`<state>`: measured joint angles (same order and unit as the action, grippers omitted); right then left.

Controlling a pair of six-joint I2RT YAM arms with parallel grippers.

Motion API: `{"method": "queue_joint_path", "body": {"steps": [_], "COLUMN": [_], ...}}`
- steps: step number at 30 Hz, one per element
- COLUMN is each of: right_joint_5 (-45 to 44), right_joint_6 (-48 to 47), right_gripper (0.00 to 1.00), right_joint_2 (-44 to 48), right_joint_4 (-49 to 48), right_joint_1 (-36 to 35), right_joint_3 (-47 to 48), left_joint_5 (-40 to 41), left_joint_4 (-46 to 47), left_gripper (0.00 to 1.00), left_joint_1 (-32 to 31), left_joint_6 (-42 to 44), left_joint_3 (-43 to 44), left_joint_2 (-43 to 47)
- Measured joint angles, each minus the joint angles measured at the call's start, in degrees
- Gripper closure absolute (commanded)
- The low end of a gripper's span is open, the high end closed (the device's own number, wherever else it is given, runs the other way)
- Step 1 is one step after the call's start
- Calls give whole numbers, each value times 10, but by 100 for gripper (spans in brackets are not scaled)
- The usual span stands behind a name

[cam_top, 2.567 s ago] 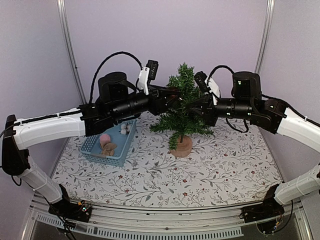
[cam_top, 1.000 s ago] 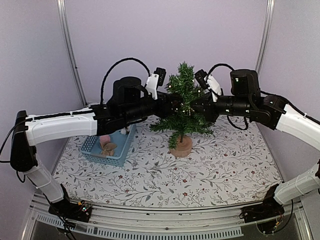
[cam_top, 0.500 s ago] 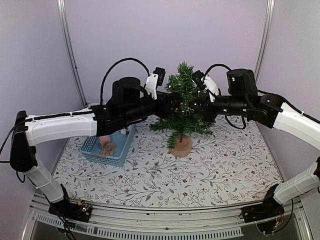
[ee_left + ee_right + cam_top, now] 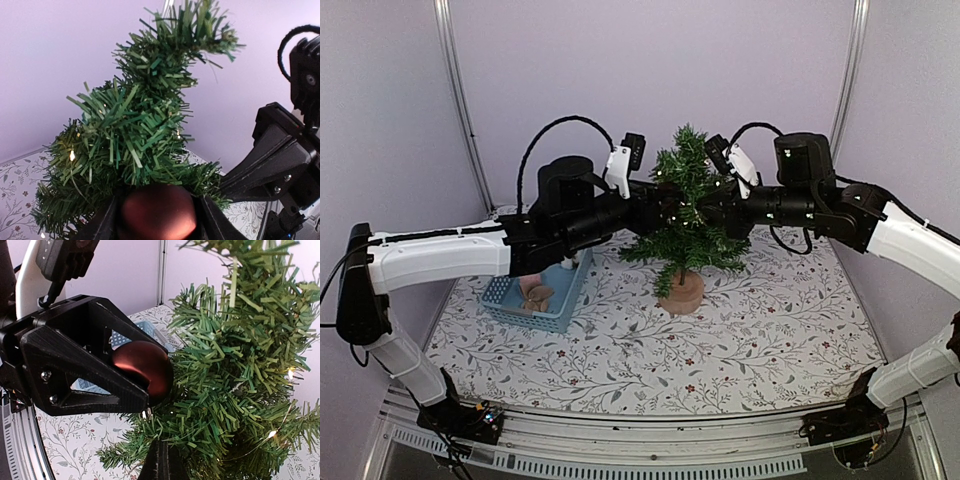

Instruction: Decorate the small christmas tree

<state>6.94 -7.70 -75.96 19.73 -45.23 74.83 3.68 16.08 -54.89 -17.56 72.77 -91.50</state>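
Note:
I should next lower my left gripper onto the branch by the right gripper's closed tips [image 4: 691, 219] [image 4: 207, 185] and let go of the red ball, because that branch is below my left gripper.
The small christmas tree [image 4: 685, 215] stands on its round wooden base [image 4: 682, 292] at the middle back of the table, with tiny lit bulbs [image 4: 71, 156] among the needles. My left gripper [image 4: 663, 207] reaches in from the left, shut on a glossy dark-red ball ornament [image 4: 157, 212] pressed against the tree's left branches. From the right wrist, that red ball [image 4: 145, 370] shows between the black fingers [image 4: 85, 375], touching the needles. My right gripper [image 4: 712, 210] is shut, its closed tips [image 4: 162, 460] pushed into the middle branches from the right; nothing shows between them.
A blue basket [image 4: 535, 300] with pink and tan ornaments [image 4: 533, 290] sits at the left, under the left arm. The cloth has a floral print [image 4: 650, 350]. Purple walls and metal posts [image 4: 455, 90] close in the back and sides.
The left arm has carried the red ball down and right into the tree's left branches. The right gripper has edged left and slightly up into the tree. Both grips are unchanged.

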Motion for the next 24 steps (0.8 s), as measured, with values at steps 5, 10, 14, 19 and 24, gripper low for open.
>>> {"method": "queue_joint_path", "body": {"steps": [5, 10, 14, 19, 24], "right_joint_5": [-4, -4, -4, -4, -4], "right_joint_6": [2, 2, 2, 2, 3], "right_gripper": [100, 99, 98, 98, 98], "right_joint_2": [0, -1, -5, -10, -10], "right_joint_4": [1, 4, 7, 10, 12], "right_joint_1": [0, 0, 0, 0, 0], "right_joint_3": [10, 12, 14, 16, 16], "left_joint_5": [1, 1, 10, 20, 22], "left_joint_4": [8, 12, 10, 2, -5], "left_gripper": [100, 100, 100, 100, 100], "left_joint_1": [0, 0, 0, 1, 2], "left_joint_6": [0, 0, -3, -12, -20], "left_joint_3": [0, -3, -4, -4, -4], "left_joint_2": [0, 0, 0, -3, -12]}}
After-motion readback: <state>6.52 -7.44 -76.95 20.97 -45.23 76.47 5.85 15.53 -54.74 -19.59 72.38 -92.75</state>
